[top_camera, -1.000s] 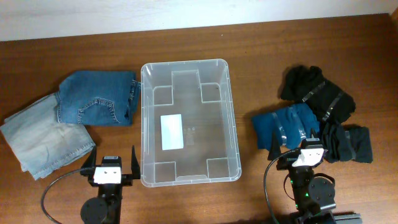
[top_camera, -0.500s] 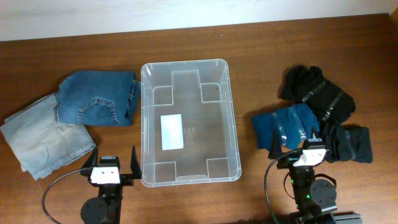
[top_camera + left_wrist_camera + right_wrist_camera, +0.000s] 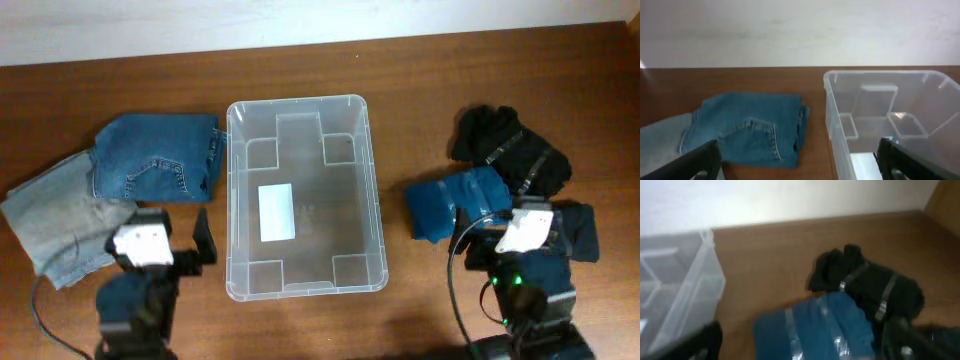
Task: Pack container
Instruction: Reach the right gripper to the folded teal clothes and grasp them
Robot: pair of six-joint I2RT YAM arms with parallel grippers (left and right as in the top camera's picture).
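Note:
The robot should next lower its right gripper onto the teal garment's end (image 3: 486,193) by the black garments, turning it toward the container (image 3: 232,200), because that end is nearest the gripper's open fingers.
The container (image 3: 232,200) is a clear plastic bin with a white label on its base, standing empty mid-table; it also shows in the left wrist view (image 3: 880,74) and right wrist view (image 3: 690,290). Folded blue jeans (image 3: 155,160) and light-blue jeans (image 3: 55,215) lie to its left. A teal garment (image 3: 445,205) and a black garment (image 3: 510,150) lie to its right. My left gripper (image 3: 170,240) is open and empty, raised above the light jeans' near edge, facing the blue jeans (image 3: 752,127). My right gripper (image 3: 520,215) is open and empty above the teal garment (image 3: 815,327).
A second black garment (image 3: 578,235) lies at the right, partly under my right arm. The black garment also shows in the right wrist view (image 3: 865,282). A pale wall (image 3: 300,18) runs along the table's far edge.
Both arms have lifted and moved away from the front edge. The left gripper moved left toward the jeans. The right gripper moved right and forward over the teal and black garments.

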